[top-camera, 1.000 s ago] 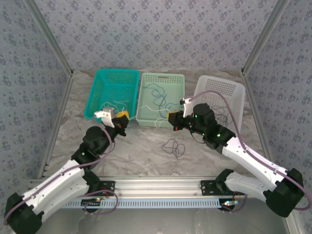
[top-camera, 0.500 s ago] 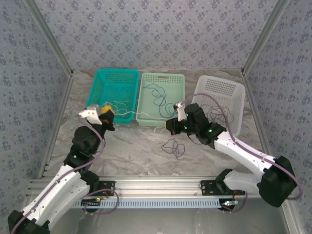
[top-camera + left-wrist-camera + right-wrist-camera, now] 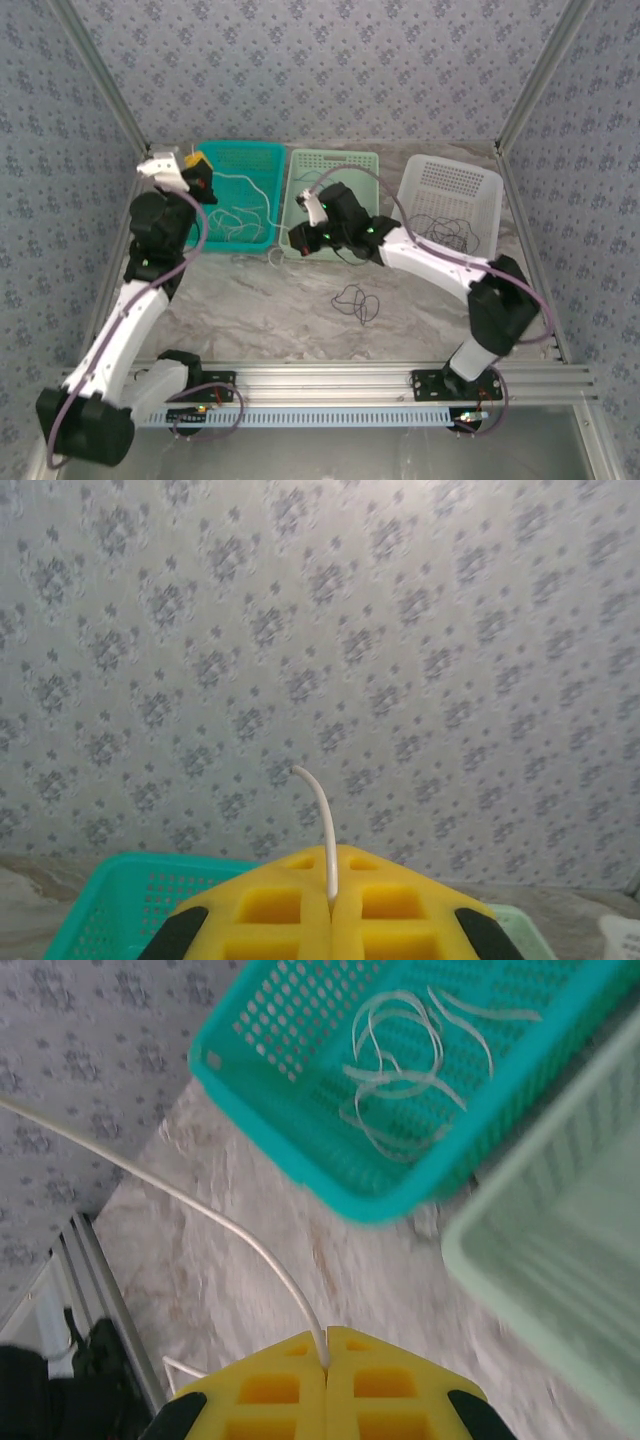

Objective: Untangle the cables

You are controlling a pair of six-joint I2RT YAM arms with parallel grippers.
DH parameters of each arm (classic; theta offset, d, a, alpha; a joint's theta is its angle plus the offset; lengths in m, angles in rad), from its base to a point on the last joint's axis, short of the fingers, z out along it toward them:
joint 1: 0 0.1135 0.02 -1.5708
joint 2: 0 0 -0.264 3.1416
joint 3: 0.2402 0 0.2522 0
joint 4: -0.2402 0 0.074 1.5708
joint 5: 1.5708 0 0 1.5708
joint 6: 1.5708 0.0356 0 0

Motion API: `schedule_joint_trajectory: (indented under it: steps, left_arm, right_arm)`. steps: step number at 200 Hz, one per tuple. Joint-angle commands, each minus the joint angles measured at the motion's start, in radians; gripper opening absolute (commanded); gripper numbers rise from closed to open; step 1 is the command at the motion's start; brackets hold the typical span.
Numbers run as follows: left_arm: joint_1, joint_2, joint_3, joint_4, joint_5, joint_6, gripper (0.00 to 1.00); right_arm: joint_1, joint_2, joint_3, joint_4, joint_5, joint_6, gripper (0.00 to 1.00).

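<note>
My right gripper should next move outward and across over the inside of the teal basket and let go of the whitish-cream cable there, because other whitish cables are already in the basket.
A whitish-cream cable stretches between both grippers. My left gripper is raised over the back-left corner of the teal basket. Its yellow jaws are shut on the cable, and a short end curls up above them. My right gripper hangs low at the front-left corner of the light-green basket, also shut on this cable. A dark purple-black cable lies looped on the table. A blue cable lies in the green basket.
More whitish cables lie in the teal basket. A white basket at the right holds dark cables. Patterned walls enclose the marble table, with metal posts at the corners.
My left gripper rose and swung back-left to the teal basket's far corner. My right gripper moved left past the green basket's front. The white cable drew out between them.
</note>
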Motion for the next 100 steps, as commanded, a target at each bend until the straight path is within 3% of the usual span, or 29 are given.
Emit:
schedule_joint_trajectory:
  steps: [1, 26, 61, 100]
  left_arm:
    - [0.062, 0.112, 0.117, 0.061, 0.084, 0.006, 0.0]
    - [0.117, 0.257, 0.234, 0.043, 0.135, 0.013, 0.0]
    - [0.159, 0.408, 0.318, -0.007, 0.142, 0.033, 0.0]
    - [0.164, 0.563, 0.333, -0.04, 0.213, 0.039, 0.0]
  right_arm:
    - [-0.014, 0.127, 0.152, -0.002, -0.049, 0.018, 0.0]
    - [-0.03, 0.288, 0.342, 0.008, -0.061, 0.062, 0.0]
    - [-0.032, 0.522, 0.625, -0.135, -0.038, 0.064, 0.01]
    - [-0.036, 0.642, 0.707, -0.065, 0.0, 0.134, 0.21]
